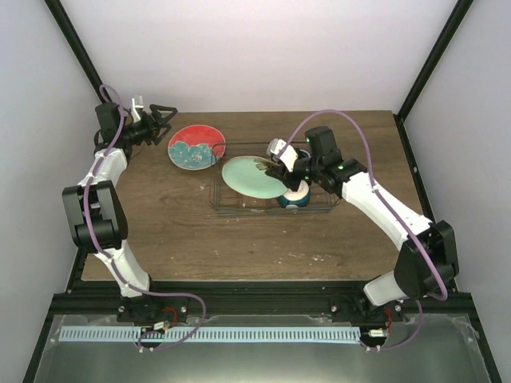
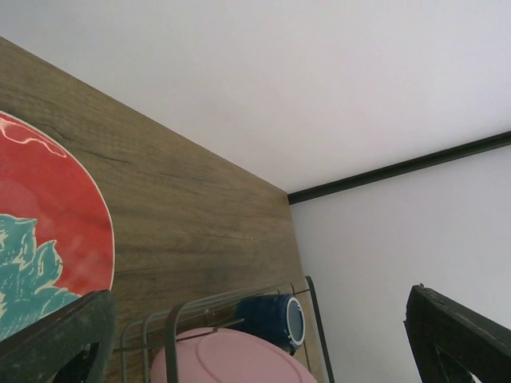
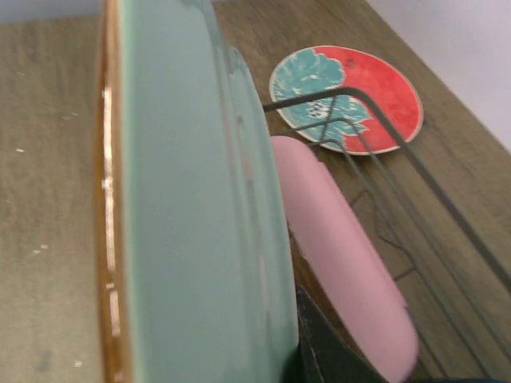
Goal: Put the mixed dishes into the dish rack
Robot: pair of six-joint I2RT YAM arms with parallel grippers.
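The right gripper turns the mint-green plate (image 1: 252,177) more upright next, then lowers it into the wires on the pink plate's near side.
My right gripper (image 1: 285,171) is shut on the rim of the mint-green plate (image 1: 252,177) and holds it tilted on edge over the dish rack (image 1: 231,209). In the right wrist view the mint-green plate (image 3: 200,207) fills the left, with the pink plate (image 3: 343,255) standing in the rack's wires (image 3: 415,171) just behind it. The cream bowl with blue outside (image 1: 297,196) sits in the rack. The dark blue mug (image 2: 271,317) lies in the rack's far end, behind the pink plate (image 2: 231,359). The teal-and-red plate (image 1: 196,147) lies flat on the table. My left gripper (image 1: 162,116) is open and empty, just left of it.
The wooden table (image 1: 160,231) ends at white walls behind and black frame posts (image 1: 427,64) at the sides. A black rail (image 1: 263,299) runs along the near edge by the arm bases.
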